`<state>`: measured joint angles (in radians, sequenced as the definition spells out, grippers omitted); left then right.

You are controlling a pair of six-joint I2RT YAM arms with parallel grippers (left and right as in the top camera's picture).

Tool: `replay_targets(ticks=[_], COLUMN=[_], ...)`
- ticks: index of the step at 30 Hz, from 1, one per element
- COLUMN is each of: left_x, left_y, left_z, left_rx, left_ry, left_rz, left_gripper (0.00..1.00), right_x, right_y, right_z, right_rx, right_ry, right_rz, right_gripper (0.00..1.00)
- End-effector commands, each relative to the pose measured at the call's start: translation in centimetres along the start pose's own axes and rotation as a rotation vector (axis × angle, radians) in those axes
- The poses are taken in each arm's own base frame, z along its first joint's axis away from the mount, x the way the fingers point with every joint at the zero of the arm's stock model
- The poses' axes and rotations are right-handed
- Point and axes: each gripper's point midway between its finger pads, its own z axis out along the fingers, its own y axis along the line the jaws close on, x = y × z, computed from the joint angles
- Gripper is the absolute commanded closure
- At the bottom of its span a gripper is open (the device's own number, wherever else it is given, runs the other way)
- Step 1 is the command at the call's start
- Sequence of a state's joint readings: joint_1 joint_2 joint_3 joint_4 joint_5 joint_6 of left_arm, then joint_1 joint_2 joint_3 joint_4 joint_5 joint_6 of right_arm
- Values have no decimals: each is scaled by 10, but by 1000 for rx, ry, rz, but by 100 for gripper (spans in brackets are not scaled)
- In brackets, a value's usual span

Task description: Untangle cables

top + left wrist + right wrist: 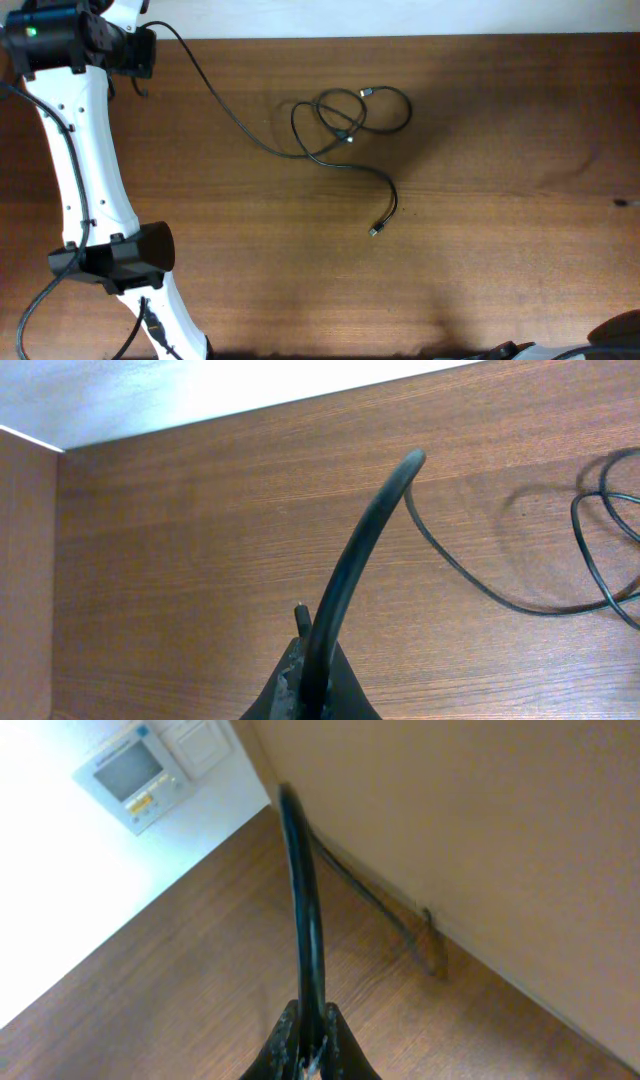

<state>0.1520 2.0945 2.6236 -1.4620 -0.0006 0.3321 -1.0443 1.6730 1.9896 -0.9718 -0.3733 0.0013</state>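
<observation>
The right gripper next carries the cable outward, lowers it and releases it clear of the tangle [605, 530]. The table's bare far corner lies outward of and below that gripper.
A tangle of thin black cables [350, 115] lies in loops at the table's far middle. One tail ends in a metal-tipped plug [375, 232] nearer the front. A single strand runs from the tangle to my left gripper [135, 50] at the far left corner. In the left wrist view that gripper [315, 680] is shut on this cable [360, 550], which arcs up and trails right to the tangle [605, 530]. My right gripper [312, 1040] is shut on another black cable [303, 890]. It faces the table's far right corner, and its free end is in view.
My white left arm [80, 150] runs along the table's left side, with its base at the front left. Part of the right arm [620, 340] shows at the front right corner. The brown wooden table [500, 250] ends at a white strip at the back. The right wrist view shows a wall controller [130, 775].
</observation>
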Motion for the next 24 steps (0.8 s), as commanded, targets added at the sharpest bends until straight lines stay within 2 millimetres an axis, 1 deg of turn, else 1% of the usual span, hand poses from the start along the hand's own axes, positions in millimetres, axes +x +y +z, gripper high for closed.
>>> replay_targets(ticks=[1,3,6,8,12,14,19,24], left_x=[-3,-4,-3,-4,-5,-6,-6,-6], left_y=[1,0,0,-1,-7,-9,-10,-11], left_z=[-3,-3,-3,-3,-3,-3,-3,-3], left_rx=[10,13,14,15,22,25,26,28], left_ry=[-19,-20,-20,-20,-22,-23,-21,-21], left_rz=[-11,-10,-10,-9,1,6,6,8], left_gripper=[100,100,100,100,100,100,100,100], right_x=[-4,-1,3,7,16,18,14,15], right_y=[30,46,57,70,104,115,115,119], right_z=[1,5,9,11,15,17,25,50], right_rx=[-73,-86,-69,-92,-155,-148,-109,-121], right_ry=[-5,8,22,33,58,56,38,42], right_rz=[-26,-57,-82,-101,-153,-181,-208,-223], right_gripper=[96,96,96,96,96,96,96,96])
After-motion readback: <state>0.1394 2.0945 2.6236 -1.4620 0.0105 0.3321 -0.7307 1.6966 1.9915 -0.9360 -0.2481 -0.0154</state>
